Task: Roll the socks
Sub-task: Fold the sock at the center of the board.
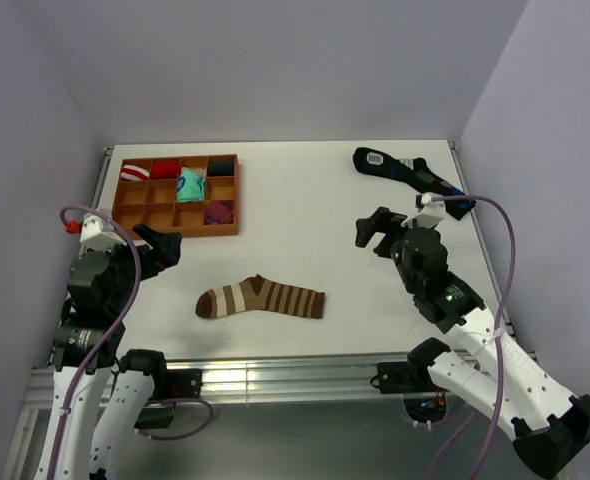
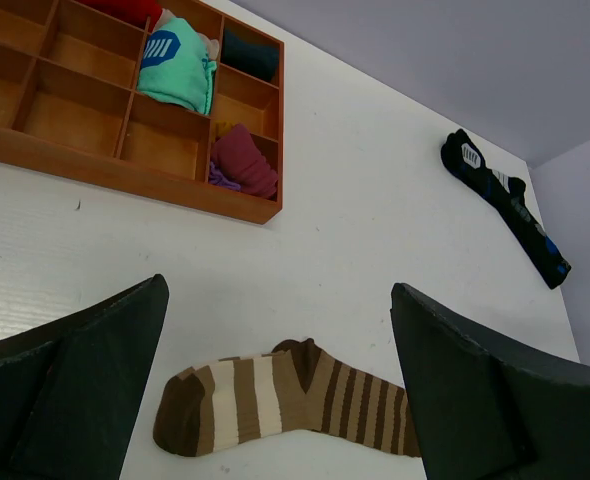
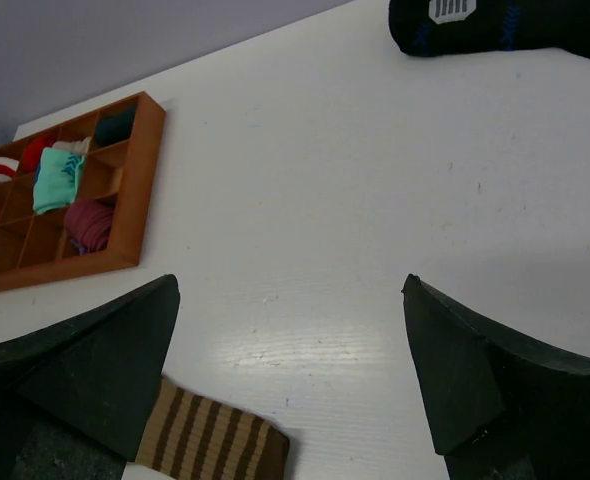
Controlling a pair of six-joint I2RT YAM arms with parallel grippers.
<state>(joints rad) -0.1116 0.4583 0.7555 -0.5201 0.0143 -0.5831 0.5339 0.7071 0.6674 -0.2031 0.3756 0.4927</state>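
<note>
Next, the right gripper moves back and left in the top view, then down onto the striped sock's cuff end (image 1: 318, 304) (image 3: 270, 453), since that end lies nearest this gripper.
A brown, tan and white striped sock (image 1: 261, 299) lies flat near the table's front middle, toe to the left; it also shows in the left wrist view (image 2: 285, 400), and its cuff end shows in the right wrist view (image 3: 213, 442). A black sock with blue marks (image 1: 411, 176) lies flat at the back right, also in the left wrist view (image 2: 505, 203) and the right wrist view (image 3: 495, 25). My left gripper (image 1: 167, 246) is open and empty, left of the striped sock. My right gripper (image 1: 373, 232) is open and empty, above the table between the two socks.
A wooden tray with compartments (image 1: 127, 209) stands at the back left. It holds rolled socks: red and white, red, teal (image 1: 190, 185), dark (image 1: 220, 167) and maroon (image 1: 218, 212). Several compartments are bare. Purple walls enclose the table.
</note>
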